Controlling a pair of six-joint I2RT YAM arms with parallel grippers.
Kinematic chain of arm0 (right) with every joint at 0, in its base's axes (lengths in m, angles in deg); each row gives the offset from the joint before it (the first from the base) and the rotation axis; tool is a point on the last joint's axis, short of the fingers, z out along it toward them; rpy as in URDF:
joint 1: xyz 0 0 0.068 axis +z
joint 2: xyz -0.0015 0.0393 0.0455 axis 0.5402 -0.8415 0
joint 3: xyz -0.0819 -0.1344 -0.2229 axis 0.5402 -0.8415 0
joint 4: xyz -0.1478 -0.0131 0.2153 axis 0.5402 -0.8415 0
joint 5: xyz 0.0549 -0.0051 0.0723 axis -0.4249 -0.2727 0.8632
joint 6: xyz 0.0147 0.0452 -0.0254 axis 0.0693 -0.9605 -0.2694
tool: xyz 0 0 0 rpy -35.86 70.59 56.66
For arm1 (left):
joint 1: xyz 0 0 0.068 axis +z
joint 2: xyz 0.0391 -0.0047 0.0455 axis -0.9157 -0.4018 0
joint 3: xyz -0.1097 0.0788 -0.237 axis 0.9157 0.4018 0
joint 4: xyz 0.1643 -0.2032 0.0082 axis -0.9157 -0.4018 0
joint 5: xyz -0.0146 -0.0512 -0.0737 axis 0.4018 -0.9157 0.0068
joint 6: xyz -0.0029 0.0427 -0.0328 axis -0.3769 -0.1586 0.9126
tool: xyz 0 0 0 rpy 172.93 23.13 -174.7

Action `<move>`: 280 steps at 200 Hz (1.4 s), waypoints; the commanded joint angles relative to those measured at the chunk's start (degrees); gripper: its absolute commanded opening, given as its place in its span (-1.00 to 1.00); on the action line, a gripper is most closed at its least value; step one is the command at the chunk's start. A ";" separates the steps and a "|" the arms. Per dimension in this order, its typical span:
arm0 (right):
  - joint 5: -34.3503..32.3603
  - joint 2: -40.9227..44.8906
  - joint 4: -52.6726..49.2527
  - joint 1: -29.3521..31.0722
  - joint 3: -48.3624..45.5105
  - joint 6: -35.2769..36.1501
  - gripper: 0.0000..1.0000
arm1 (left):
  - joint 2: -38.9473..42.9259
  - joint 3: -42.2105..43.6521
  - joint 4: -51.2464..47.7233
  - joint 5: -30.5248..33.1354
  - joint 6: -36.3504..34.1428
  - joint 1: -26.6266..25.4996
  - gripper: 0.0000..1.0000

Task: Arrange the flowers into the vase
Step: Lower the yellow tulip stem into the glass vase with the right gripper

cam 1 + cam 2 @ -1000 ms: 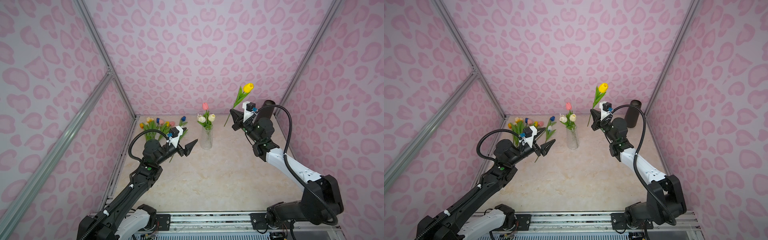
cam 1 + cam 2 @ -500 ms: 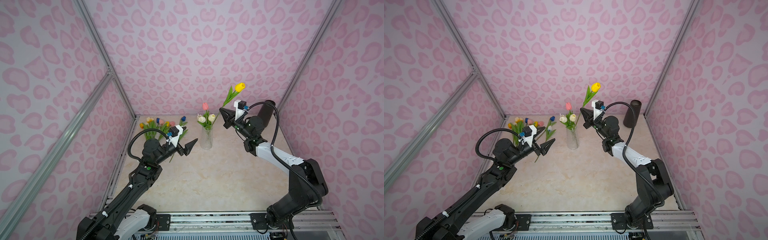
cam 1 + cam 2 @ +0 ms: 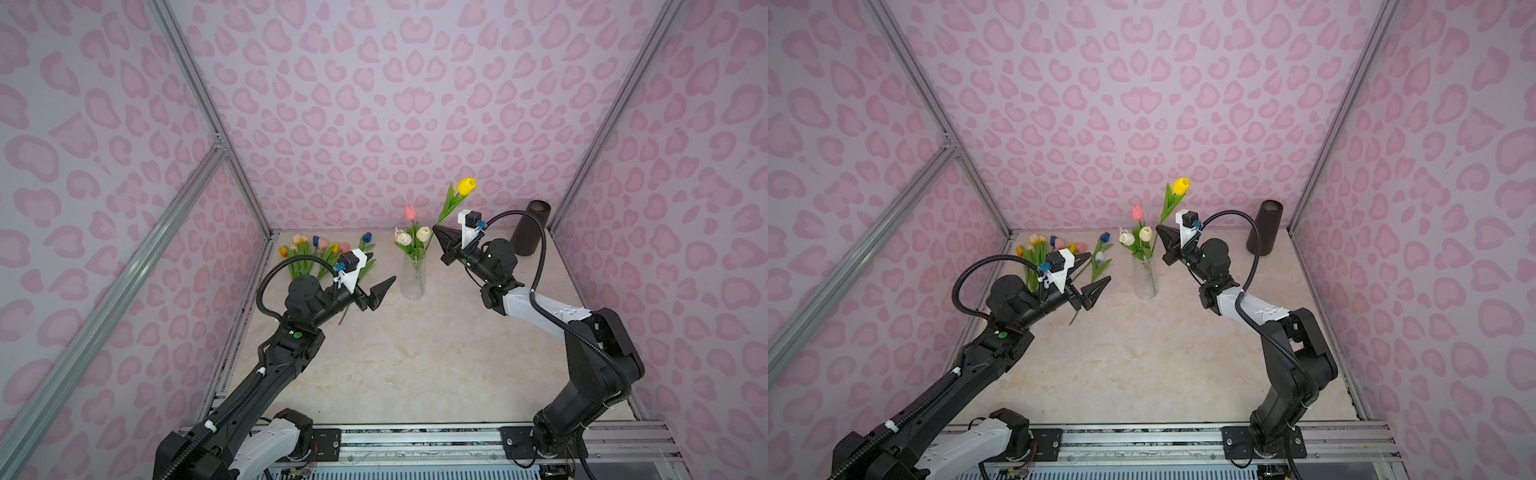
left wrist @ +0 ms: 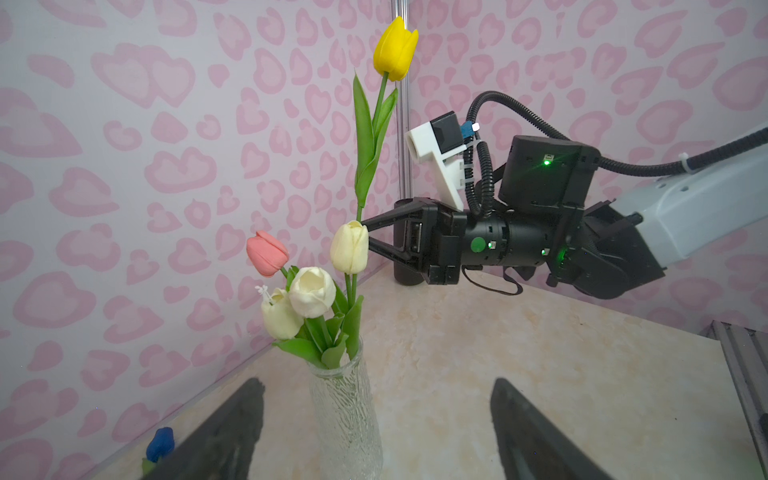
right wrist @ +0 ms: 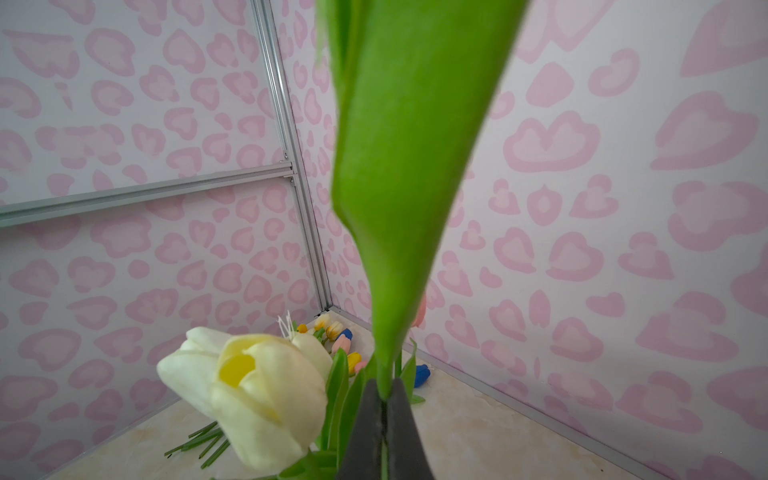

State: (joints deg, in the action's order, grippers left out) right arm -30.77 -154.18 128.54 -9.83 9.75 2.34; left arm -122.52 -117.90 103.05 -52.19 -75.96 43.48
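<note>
My right gripper should next move gently down and in toward the vase's opening [image 3: 413, 257] below it, then let go of the yellow tulip's stem, as its bloom still stands far above the others.
A clear ribbed glass vase [image 3: 412, 278] [image 3: 1144, 276] [image 4: 345, 415] stands mid-table, holding a pink tulip [image 3: 410, 212] [image 4: 267, 253] and cream tulips [image 3: 423, 233] [image 4: 311, 291]. My right gripper [image 3: 435, 229] [image 5: 384, 399] is shut on the stem of a yellow tulip [image 3: 466, 186] [image 3: 1181, 185] [image 4: 395, 48]. It holds it upright just right of the vase's flowers. The stem's lower end is hidden among their leaves. My left gripper [image 3: 386, 289] [image 4: 377, 380] hangs open and empty left of the vase. More flowers [image 3: 320, 249] [image 3: 1054, 245] lie behind it.
A black cylinder [image 3: 532, 228] [image 3: 1264, 226] stands in the back right corner. Pink heart-patterned walls with metal frame rails close in the marble-look table [image 3: 415, 365] on three sides. Loose green stems [image 5: 199, 444] lie on the table near the far-left corner.
My right gripper has carried the yellow tulip leftward and a little lower, up against the flowers in the vase. The left arm has not moved.
</note>
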 commanded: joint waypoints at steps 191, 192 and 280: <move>-5.00 -1.85 -10.43 2.84 3.19 10.21 -0.31 | -0.50 -0.56 0.41 0.81 -0.44 0.14 0.73; -5.05 -1.80 -10.47 2.86 3.15 10.21 -0.30 | -0.50 -0.57 0.41 0.81 -0.44 0.15 0.73; -5.91 4.06 -12.65 2.88 1.34 10.76 -0.11 | -2.58 -0.67 0.53 6.27 -0.96 0.57 0.74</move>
State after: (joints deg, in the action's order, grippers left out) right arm -36.56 -152.62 117.24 -6.98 12.29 12.85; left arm -124.31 -117.99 103.00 -49.47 -75.98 43.50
